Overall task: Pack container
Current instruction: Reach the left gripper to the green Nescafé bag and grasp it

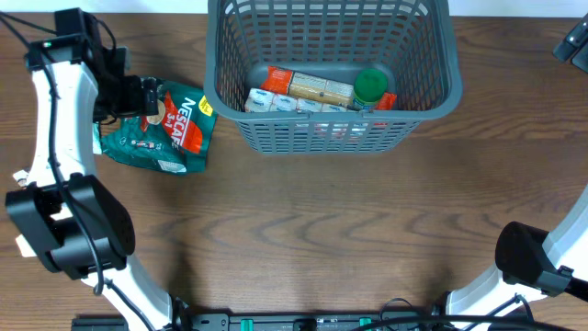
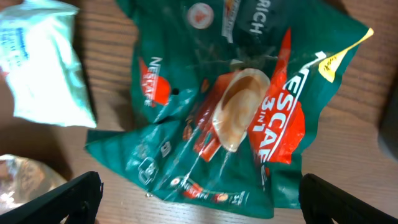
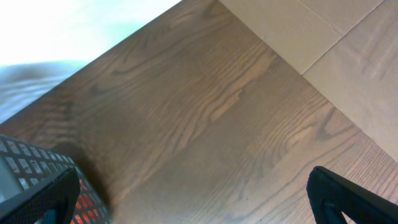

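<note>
The green bag's printed cup (image 1: 163, 118) (image 2: 237, 102) lies below the open fingers and to their right in the overhead view, so my left gripper shifts down onto it next.
The dark grey slotted basket (image 1: 312, 136) stands at the back centre of the table. It holds a beige and orange packet (image 1: 308, 85), a white packet (image 1: 285, 103) and a green-lidded jar (image 1: 370, 87). A green Nescafe 3in1 bag (image 1: 170, 129) lies flat on the table left of the basket. My left gripper (image 1: 138, 95) hovers over the bag's left end, open and empty. In the left wrist view the bag (image 2: 230, 112) fills the space ahead of the open fingers (image 2: 199, 202). My right gripper (image 3: 199, 199) is open and empty over bare table, beside the basket's corner (image 3: 25, 162).
A pale mint-white packet (image 2: 43, 62) lies beside the green bag, and something silvery (image 2: 25, 177) sits just below it. The right arm (image 1: 571, 41) is at the far right, its gripper near the back. The table's edge and a tan floor (image 3: 348, 56) show past it.
</note>
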